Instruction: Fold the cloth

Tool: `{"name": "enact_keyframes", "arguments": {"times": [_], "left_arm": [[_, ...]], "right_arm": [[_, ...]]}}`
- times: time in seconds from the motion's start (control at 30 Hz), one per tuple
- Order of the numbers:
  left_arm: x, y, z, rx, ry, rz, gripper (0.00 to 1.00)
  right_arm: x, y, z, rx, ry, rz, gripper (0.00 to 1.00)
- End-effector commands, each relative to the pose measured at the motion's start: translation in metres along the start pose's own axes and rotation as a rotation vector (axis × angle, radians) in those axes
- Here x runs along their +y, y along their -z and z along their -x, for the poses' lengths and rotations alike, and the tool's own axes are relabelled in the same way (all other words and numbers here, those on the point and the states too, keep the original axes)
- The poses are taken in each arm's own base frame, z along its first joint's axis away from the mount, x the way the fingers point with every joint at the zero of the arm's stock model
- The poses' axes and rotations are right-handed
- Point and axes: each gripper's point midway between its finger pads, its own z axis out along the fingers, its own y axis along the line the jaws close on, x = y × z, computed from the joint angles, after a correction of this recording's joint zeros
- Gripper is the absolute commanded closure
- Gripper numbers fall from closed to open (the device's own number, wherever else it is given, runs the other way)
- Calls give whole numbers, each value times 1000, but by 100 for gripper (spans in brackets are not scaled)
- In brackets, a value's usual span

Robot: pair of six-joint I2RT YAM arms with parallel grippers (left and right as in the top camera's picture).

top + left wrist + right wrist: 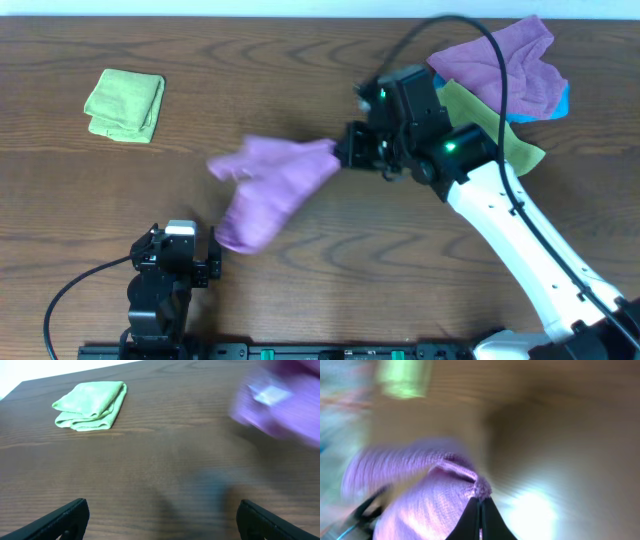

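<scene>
My right gripper swings the purple-mauve cloth across toward my left gripper's side next, since it hangs bunched, then releases it in the middle of the table.
The purple-mauve cloth [268, 190] hangs stretched and bunched over the middle of the table, blurred by motion. My right gripper [345, 152] is shut on its right corner and holds it up; in the right wrist view the closed fingers [481, 501] pinch the cloth [420, 495]. My left gripper [178, 262] is open and empty near the front edge, its fingers wide apart in the left wrist view [162, 517]. The cloth [285, 405] shows blurred at that view's upper right.
A folded yellow-green cloth [126, 104] lies at the far left, also in the left wrist view [91, 405]. At the back right lies a pile: a rumpled purple cloth [505, 62] over a yellow-green cloth [500, 135] and a blue one [562, 100].
</scene>
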Motion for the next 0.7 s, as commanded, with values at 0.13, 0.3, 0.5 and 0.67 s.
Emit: {"name": "enact_keyframes", "arguments": {"times": [0.13,0.3,0.5,0.67], "left_arm": [[0,-3,-7,16,-12,3,5],[0,-3,-7,16,-12,3,5],[0,-3,-7,16,-12,3,5],[0,-3,-7,16,-12,3,5]], "right_arm": [[-50,17,42,-250,-223,-241,99],[23,8,28,-111,34,94,99],[111,18,-31,56,424,475,1],[76,5,-8,-38,375,264,1]]}}
